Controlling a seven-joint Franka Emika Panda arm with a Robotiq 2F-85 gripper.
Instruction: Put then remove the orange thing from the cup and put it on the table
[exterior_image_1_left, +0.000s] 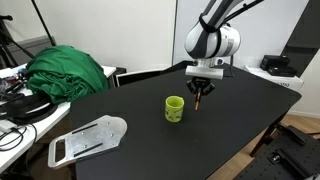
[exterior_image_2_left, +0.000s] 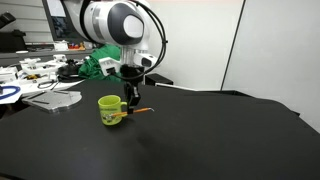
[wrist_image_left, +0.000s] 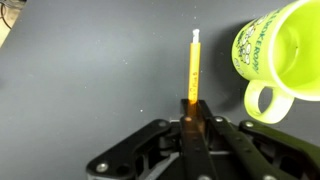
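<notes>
The robot's gripper will next rise and tilt over the cup's opening (exterior_image_1_left: 174, 101), then lower and let go of the stick (exterior_image_1_left: 201, 98), since the cup is to its right in the wrist view.
My gripper (wrist_image_left: 194, 115) is shut on the orange stick (wrist_image_left: 195, 70), which juts straight out from the jaws over the black table (wrist_image_left: 80, 80). The lime-green cup (wrist_image_left: 280, 50) with its handle lies to the right of the stick in the wrist view, its inside empty. In both exterior views the gripper (exterior_image_1_left: 203, 88) (exterior_image_2_left: 133, 100) hangs just beside the cup (exterior_image_1_left: 174, 108) (exterior_image_2_left: 110, 110), with the stick (exterior_image_1_left: 201, 98) (exterior_image_2_left: 140, 109) tilted below the fingers, outside the cup and close above the table (exterior_image_1_left: 200, 140) (exterior_image_2_left: 200, 140).
A green cloth heap (exterior_image_1_left: 65, 70) and cables lie on the white desk at the back. A silver flat device (exterior_image_1_left: 88, 138) lies on the table near the left edge, beside the white desk. More desk clutter (exterior_image_2_left: 40, 75) stands behind the table.
</notes>
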